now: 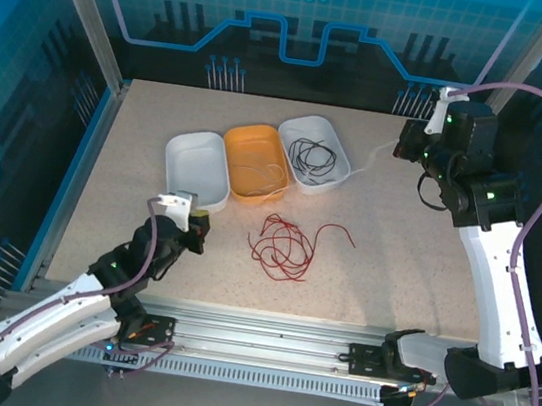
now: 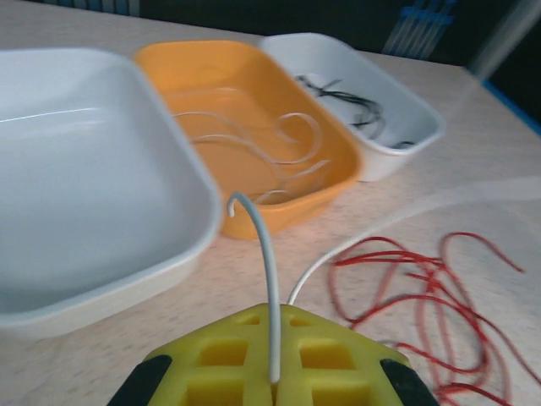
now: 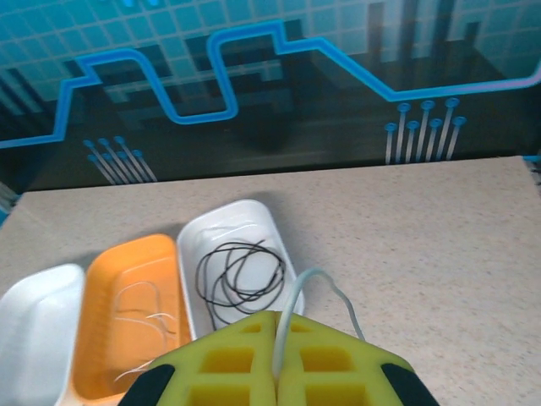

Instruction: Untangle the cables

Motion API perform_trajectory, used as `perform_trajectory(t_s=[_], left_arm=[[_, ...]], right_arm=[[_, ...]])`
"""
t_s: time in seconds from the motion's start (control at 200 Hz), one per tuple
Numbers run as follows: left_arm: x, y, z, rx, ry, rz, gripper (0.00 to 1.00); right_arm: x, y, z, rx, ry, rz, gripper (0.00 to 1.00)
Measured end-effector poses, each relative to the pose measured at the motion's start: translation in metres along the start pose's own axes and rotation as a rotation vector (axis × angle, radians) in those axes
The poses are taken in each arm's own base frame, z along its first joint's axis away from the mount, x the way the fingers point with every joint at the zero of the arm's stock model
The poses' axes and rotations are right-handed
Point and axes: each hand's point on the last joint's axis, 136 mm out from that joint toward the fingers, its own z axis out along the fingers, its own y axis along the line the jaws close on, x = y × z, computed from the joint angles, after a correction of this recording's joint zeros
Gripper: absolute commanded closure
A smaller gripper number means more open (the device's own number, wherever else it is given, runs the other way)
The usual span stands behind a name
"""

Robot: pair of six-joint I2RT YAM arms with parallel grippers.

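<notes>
I will next move my right gripper past the black cable (image 1: pixel 316 159) and down over the orange tray (image 1: pixel 255 154), and let go of the white cable there, because that tray already has a thin pale wire in it.
A white cable (image 2: pixel 266 254) is pinched between the yellow pads of my left gripper (image 2: pixel 272 315), and its free end curls upward. From there it stretches across the table to my right gripper (image 3: pixel 276 321), which is shut on its other stretch (image 3: pixel 297 292), leaving a small loop. The left gripper (image 1: pixel 192 224) is low at the front left; the right gripper (image 1: pixel 401 146) is raised at the back right. A red cable (image 1: pixel 280 245) lies in loose loops on the table. A black cable (image 1: pixel 316 159) is coiled in the rightmost white tray (image 1: pixel 312 123).
Three trays stand in a row at the back: an empty white tray (image 1: pixel 180 147), an orange tray (image 1: pixel 240 136) holding a thin pale wire (image 1: pixel 260 176), and the white tray with the black cable. The red cable (image 2: pixel 423 296) lies just right of my left gripper.
</notes>
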Motion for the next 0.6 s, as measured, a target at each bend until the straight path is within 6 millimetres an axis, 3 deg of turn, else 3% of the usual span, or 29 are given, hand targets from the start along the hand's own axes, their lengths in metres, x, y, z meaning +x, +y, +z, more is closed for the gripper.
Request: perform_trajectory(t_s=[0.21, 0.335, 0.465, 0.6], left_arm=[[-0.045, 0.039, -0.029, -0.181, -0.091, -0.086, 1.0], [-0.078, 0.038, -0.049, -0.187, -0.169, -0.113, 1.0], [-0.109, 0.037, -0.069, -0.207, -0.235, -0.129, 1.0], [-0.137, 0.032, -0.089, -0.199, -0.305, -0.148, 1.0]], right_arm=[[0.016, -0.041, 0.013, 0.118, 0.047, 0.025, 1.0], [0.028, -0.059, 0.02, 0.161, 0.083, 0.043, 1.0], [0.028, -0.067, 0.019, 0.177, 0.084, 0.05, 1.0], [0.028, -0.063, 0.017, 0.129, 0.088, 0.064, 1.0]])
